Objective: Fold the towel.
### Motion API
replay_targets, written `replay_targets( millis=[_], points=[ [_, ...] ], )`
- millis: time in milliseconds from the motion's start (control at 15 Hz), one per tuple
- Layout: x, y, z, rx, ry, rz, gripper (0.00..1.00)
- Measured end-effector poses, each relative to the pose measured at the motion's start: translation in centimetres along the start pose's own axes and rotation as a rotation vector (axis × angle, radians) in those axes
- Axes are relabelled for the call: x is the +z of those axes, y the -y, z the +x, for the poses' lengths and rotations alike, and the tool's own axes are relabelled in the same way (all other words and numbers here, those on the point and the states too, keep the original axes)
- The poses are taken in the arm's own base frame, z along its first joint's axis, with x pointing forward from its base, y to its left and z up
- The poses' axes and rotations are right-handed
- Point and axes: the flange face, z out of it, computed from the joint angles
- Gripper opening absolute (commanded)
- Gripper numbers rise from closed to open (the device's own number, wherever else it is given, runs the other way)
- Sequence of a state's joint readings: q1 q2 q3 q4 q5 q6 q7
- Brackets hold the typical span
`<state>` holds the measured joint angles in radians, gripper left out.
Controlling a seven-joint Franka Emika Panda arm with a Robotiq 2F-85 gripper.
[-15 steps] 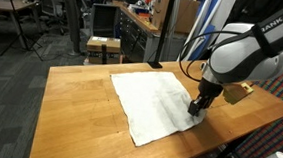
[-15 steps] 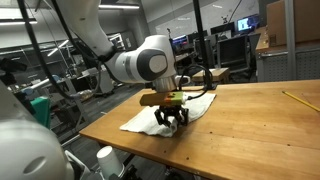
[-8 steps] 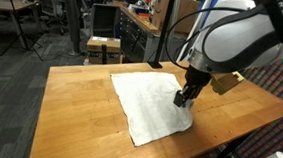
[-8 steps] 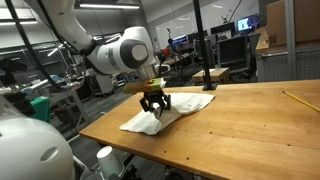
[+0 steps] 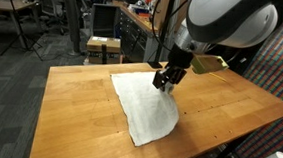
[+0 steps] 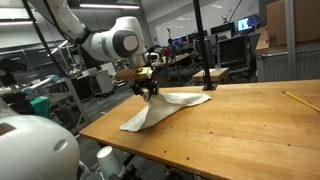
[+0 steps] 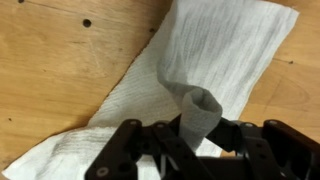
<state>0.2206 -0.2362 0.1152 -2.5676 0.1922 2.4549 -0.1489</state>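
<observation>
My gripper next carries the held part of the towel (image 5: 144,107) outward, toward the towel's far end, and releases it there, since that part is still held up off the table.
A white towel (image 5: 144,107) lies on the wooden table (image 5: 74,114), partly lifted. My gripper (image 5: 164,81) is shut on one corner of the towel and holds it raised above the cloth, so the towel drapes down from the jaws. In an exterior view the gripper (image 6: 148,90) lifts the towel (image 6: 165,103) off the table near its left end. In the wrist view the pinched corner of the towel (image 7: 199,112) stands up between the black fingers (image 7: 196,140), with the rest of the towel spread on the wood below.
A black pole stand (image 5: 155,62) rises at the table's far edge. A pencil-like stick (image 6: 296,99) lies on the table at the far right. A small table (image 5: 104,47) and chairs stand behind. The table edge (image 6: 130,140) is near the towel.
My gripper has risen and moved across the towel toward its far side, pulling the gripped corner up and over the cloth. The towel now drapes from the jaws.
</observation>
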Motion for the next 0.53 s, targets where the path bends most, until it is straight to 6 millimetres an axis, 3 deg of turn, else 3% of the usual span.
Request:
replay_targets(
  millis=[533],
  points=[
    [-0.1, 4.3, 4.4, 0.028, -0.046, 0.113, 0.08]
  ],
)
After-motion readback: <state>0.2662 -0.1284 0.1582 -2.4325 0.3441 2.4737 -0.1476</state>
